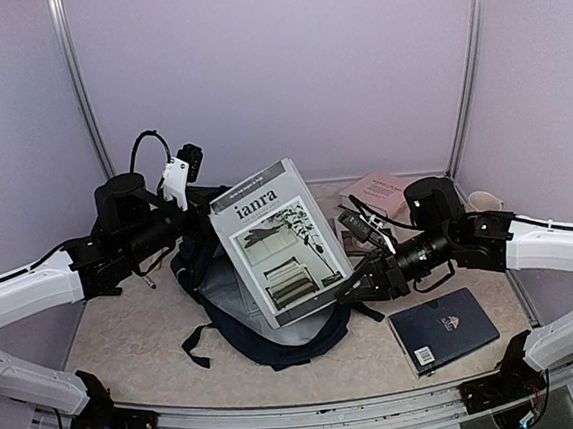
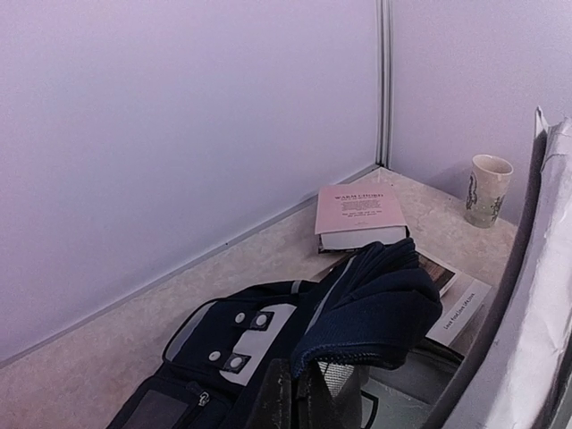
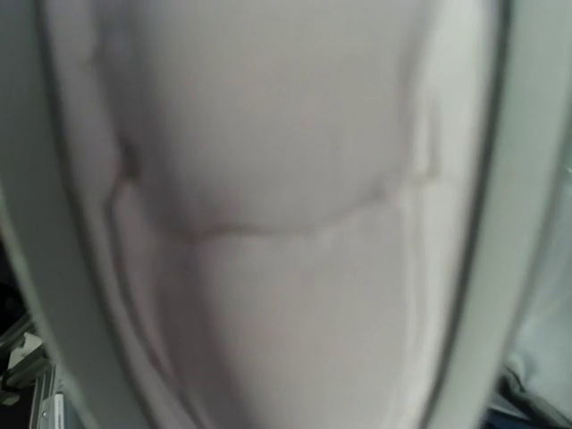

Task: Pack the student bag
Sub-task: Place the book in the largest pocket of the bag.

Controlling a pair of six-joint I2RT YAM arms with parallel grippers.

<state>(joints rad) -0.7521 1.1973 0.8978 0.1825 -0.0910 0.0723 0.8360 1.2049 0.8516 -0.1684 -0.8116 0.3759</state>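
Observation:
The bag's open grey lining (image 1: pixel 231 292) is below the robot's right gripper and to its left in the top view, so the robot will lower the thick grey-and-white book (image 1: pixel 279 240) that way and let go of it.
The student bag (image 1: pixel 278 348), dark navy with grey lining, lies open at the table's middle. My left gripper (image 1: pixel 191 197) is at its back edge. In the left wrist view the gripper (image 2: pixel 299 382) is shut on the bag's navy mesh-lined rim (image 2: pixel 384 313) and lifts it. My right gripper (image 1: pixel 359 284) is shut on the lower right edge of a thick grey-and-white book (image 1: pixel 279 240) titled "ianra". The book is held tilted upright over the bag's opening. Its blurred white edge between grey covers (image 3: pixel 286 214) fills the right wrist view and hides the fingers there.
A flat navy hardcover book (image 1: pixel 444 329) lies at the front right. A pink book (image 1: pixel 385 191) and a paper cup (image 1: pixel 484 200) are at the back right, with a leaflet (image 2: pixel 451 308) beside the bag. The booth walls are close behind.

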